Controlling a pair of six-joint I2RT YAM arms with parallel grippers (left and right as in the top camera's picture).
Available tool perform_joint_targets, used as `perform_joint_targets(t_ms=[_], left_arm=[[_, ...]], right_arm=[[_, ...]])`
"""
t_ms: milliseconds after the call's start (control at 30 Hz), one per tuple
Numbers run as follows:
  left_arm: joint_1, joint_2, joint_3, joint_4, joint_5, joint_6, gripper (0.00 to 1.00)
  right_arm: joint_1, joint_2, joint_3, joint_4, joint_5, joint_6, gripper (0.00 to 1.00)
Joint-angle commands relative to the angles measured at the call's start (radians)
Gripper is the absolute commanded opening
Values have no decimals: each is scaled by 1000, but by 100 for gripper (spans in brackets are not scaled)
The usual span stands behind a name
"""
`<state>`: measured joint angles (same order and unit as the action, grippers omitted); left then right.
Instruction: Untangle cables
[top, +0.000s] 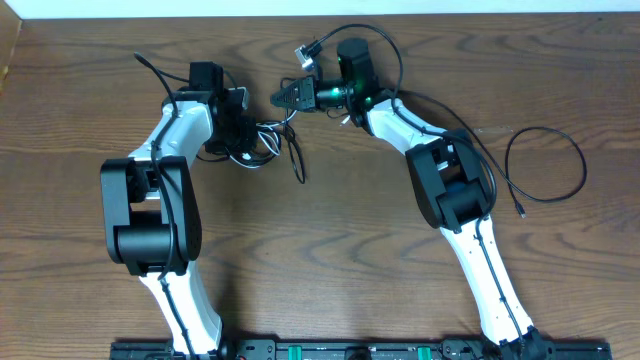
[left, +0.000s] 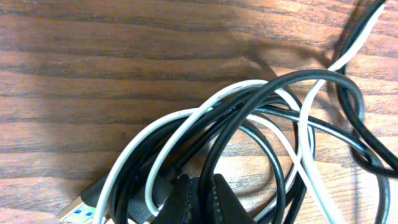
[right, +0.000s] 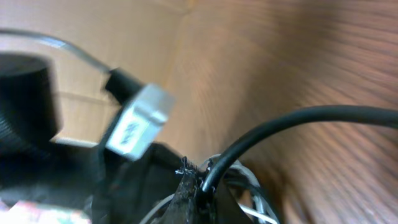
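Observation:
The black cable still runs into the tangle, so the robot's right gripper should pull toward the right in the overhead view, over the tabletop, and release the cable.
A tangle of black and white cables lies on the wooden table between the arms. My left gripper is down in the tangle. In the left wrist view its jaws are shut on one black cable, with white loops around it and a USB plug at lower left. My right gripper points left just above the tangle. In the right wrist view it is shut on a black cable. The silver box beside it is the left arm's wrist camera.
A separate black cable lies in a loose loop at the right of the table. A thicker black wire arcs over the right arm near the back edge. Cardboard stands at the far left corner.

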<state>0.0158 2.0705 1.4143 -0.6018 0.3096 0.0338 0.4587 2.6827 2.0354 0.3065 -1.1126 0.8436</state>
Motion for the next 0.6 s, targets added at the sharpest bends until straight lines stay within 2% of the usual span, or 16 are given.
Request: perform_joint_targets(t_ms=[0, 567], left_arm=[[0, 21, -6, 2, -7, 1, 8], [0, 21, -6, 25, -15, -123, 9]], right_arm=[[-14, -78, 10, 51, -148, -29, 1], [-82, -232, 10, 24, -240, 54, 1]])
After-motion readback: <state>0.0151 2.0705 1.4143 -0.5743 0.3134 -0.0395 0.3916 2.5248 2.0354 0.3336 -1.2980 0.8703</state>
